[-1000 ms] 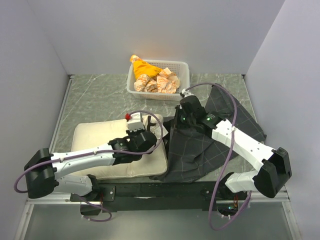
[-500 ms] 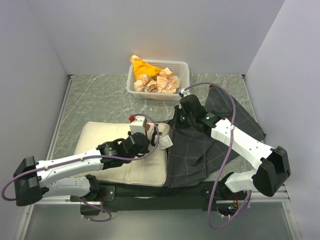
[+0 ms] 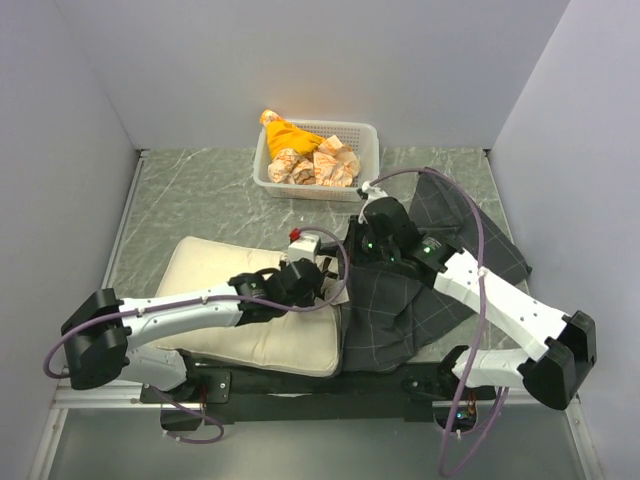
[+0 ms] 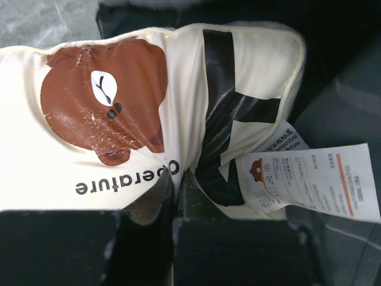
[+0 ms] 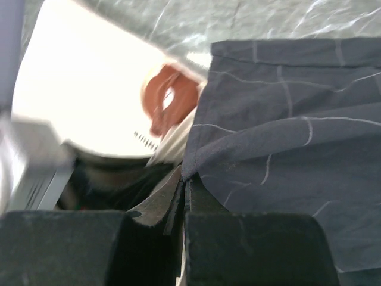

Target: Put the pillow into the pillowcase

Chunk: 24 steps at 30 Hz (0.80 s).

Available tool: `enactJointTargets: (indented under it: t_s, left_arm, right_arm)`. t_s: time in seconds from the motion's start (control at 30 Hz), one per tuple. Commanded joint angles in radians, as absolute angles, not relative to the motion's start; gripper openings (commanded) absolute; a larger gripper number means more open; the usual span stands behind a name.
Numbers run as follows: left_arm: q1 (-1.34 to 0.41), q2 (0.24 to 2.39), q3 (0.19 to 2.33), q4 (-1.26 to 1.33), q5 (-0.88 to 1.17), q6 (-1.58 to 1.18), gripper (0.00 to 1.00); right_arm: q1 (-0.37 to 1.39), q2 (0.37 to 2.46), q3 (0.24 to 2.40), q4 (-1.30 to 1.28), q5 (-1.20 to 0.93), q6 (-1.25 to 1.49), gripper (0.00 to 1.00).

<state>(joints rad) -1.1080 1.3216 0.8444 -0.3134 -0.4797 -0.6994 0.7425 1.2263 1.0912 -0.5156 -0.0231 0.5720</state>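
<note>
The held pillowcase hem [image 3: 350,264] is outward of my left gripper, so it will next take the still uncovered pillow end outward and under that hem, then let go.
The cream pillow [image 3: 225,285] lies in front of the left arm, its right end against the mouth of the pillowcase [image 3: 400,305]. My left gripper [image 3: 325,283] is shut on a pinch of the pillow [image 4: 244,65] at that end, its tips [image 4: 177,177] between the brown bear face [image 4: 101,95] and the white tag [image 4: 309,179]. My right gripper [image 3: 356,248] is shut on the left edge of the dark checked pillowcase [image 5: 286,131], with its tips [image 5: 183,177] at the hem. Past them the pillow [image 5: 89,101] and its bear face [image 5: 169,101] show.
A white mesh basket [image 3: 366,133] with orange-and-white cloth bundles [image 3: 305,155] stands at the back centre. Grey walls close in the left, back and right. The pillowcase spreads over the right side of the marbled table [image 3: 190,195].
My left arm has pushed right with the pillow's end, which now sits against the pillowcase edge. The right gripper kept hold of the hem and shifted slightly, and the cloth bunched up nearer the front.
</note>
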Motion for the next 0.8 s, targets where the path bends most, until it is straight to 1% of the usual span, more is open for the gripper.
enactJointTargets:
  t_s: [0.0, 0.17, 0.27, 0.37, 0.4, 0.5, 0.6, 0.67, 0.7, 0.73, 0.77]
  left_arm:
    - [-1.010, 1.328, 0.960, -0.250, -0.401, -0.661, 0.01]
    - [-0.861, 1.409, 1.063, -0.247, -0.316, -0.667, 0.01]
    - [-0.830, 1.491, 1.117, -0.230, -0.279, -0.684, 0.01]
    - [-0.833, 1.580, 1.161, -0.204, -0.270, -0.738, 0.01]
    - [-0.833, 1.595, 1.163, -0.195, -0.290, -0.764, 0.01]
    - [-0.834, 1.641, 1.155, -0.149, -0.319, -0.817, 0.01]
    - [-0.831, 1.655, 1.123, -0.138, -0.354, -0.873, 0.01]
    - [-0.828, 1.646, 1.095, -0.101, -0.342, -0.888, 0.02]
    - [-0.828, 1.637, 1.083, -0.083, -0.334, -0.887, 0.03]
    - [-0.828, 1.614, 1.071, -0.071, -0.316, -0.896, 0.06]
    - [-0.828, 1.603, 1.057, -0.064, -0.321, -0.899, 0.12]
  right_arm:
    - [0.799, 1.163, 1.059, -0.486, -0.003, 0.578, 0.00]
    - [0.836, 1.160, 1.032, -0.492, -0.002, 0.584, 0.00]
    - [0.838, 1.164, 1.043, -0.492, -0.002, 0.584, 0.00]
    - [0.838, 1.203, 1.115, -0.499, -0.006, 0.581, 0.00]
    - [0.836, 1.219, 1.174, -0.505, -0.011, 0.578, 0.00]
    - [0.831, 1.288, 1.297, -0.564, 0.032, 0.565, 0.00]
    - [0.815, 1.322, 1.353, -0.594, 0.044, 0.560, 0.00]
    - [0.813, 1.316, 1.344, -0.572, 0.045, 0.560, 0.07]
    - [0.813, 1.313, 1.316, -0.563, 0.040, 0.558, 0.20]
    - [0.813, 1.315, 1.304, -0.569, 0.044, 0.558, 0.26]
    - [0.815, 1.312, 1.290, -0.572, 0.046, 0.557, 0.29]
